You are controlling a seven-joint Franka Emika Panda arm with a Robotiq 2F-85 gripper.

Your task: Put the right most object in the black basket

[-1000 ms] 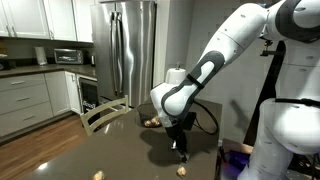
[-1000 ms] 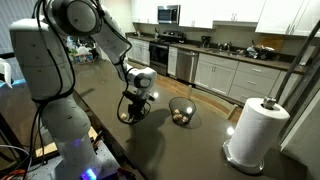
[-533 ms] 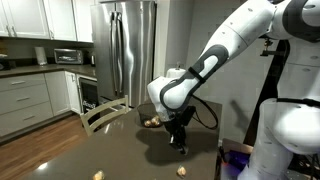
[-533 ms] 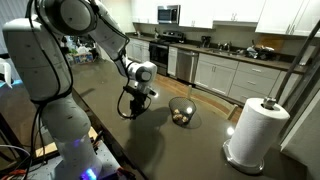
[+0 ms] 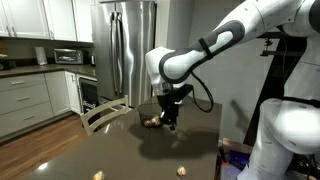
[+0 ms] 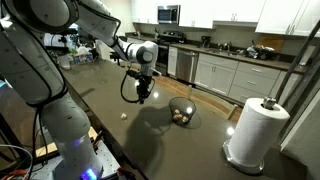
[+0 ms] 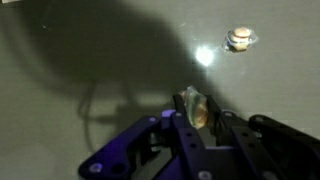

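The gripper lifts the lump outward to the black basket next, over its open top, clearing the basket's rim that stands above the table, and releases it.
My gripper is shut on a small pale tan lump, which shows between the fingers in the wrist view. In both exterior views the gripper hangs well above the dark table. The black basket stands on the table to the side of the gripper, with tan pieces inside; it also shows beside the gripper in an exterior view. A lookalike lump lies on the table below the gripper, and it also shows in the wrist view.
A white paper towel roll stands on its holder beyond the basket. Two more tan lumps lie near the table's front edge. A chair back stands at the far side of the table.
The gripper has risen from the table surface with the lump in it and moved toward the basket. One lump stays on the table where the gripper was.
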